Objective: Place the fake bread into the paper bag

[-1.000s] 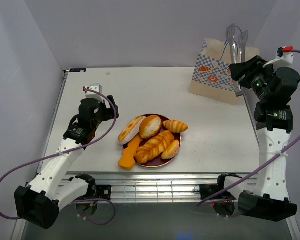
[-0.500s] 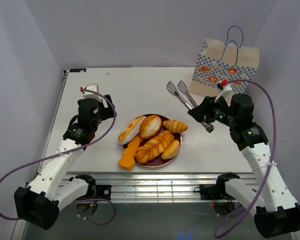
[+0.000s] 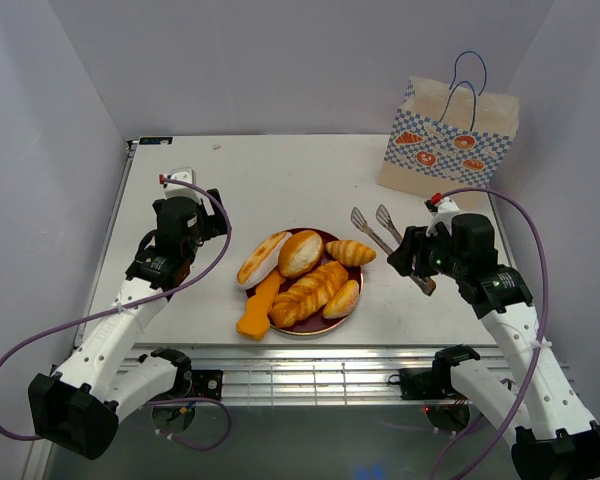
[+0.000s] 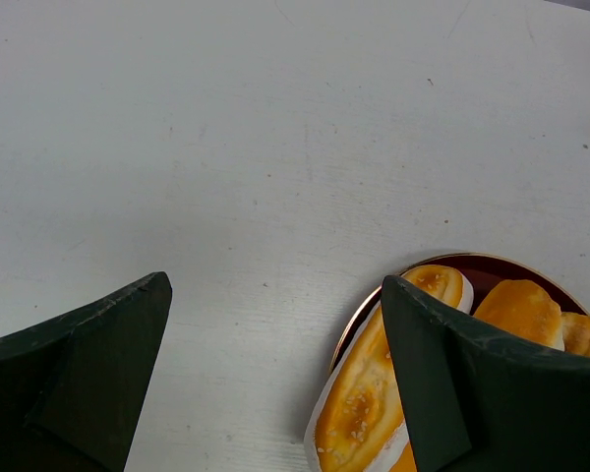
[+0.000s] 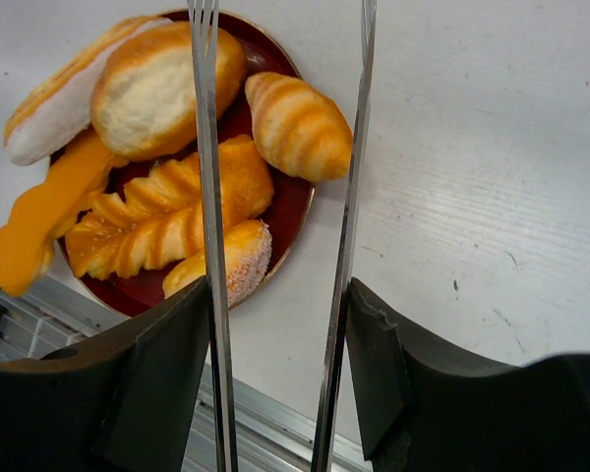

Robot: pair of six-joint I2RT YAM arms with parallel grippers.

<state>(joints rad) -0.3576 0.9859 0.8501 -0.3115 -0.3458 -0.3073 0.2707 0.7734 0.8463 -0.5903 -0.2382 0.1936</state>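
Observation:
My right gripper lowers to the left in the top view next until the open tongs straddle the croissant, since the croissant (image 3: 351,252) (image 5: 297,125) is below it that way.
Several pieces of fake bread (image 3: 305,272) lie on a dark red plate (image 3: 312,327): a croissant (image 3: 351,252), a round bun (image 3: 300,251), a braided loaf (image 5: 167,221), a sesame roll (image 4: 374,388) and an orange wedge (image 3: 257,308) over the plate's left rim. The paper bag (image 3: 448,141) stands upright at the far right. My right gripper (image 3: 417,262) holds metal tongs (image 3: 378,228) with its fingers apart, and their open tips hover just right of the croissant (image 5: 297,125). My left gripper (image 3: 212,226) is open and empty, left of the plate.
The table's metal front rail (image 3: 310,375) runs close in front of the plate. Grey walls close in the table on three sides. Purple cables loop off both arms.
My right arm has swung the tongs from up by the bag down and toward the plate; their tips now sit near the croissant. The left arm has not moved.

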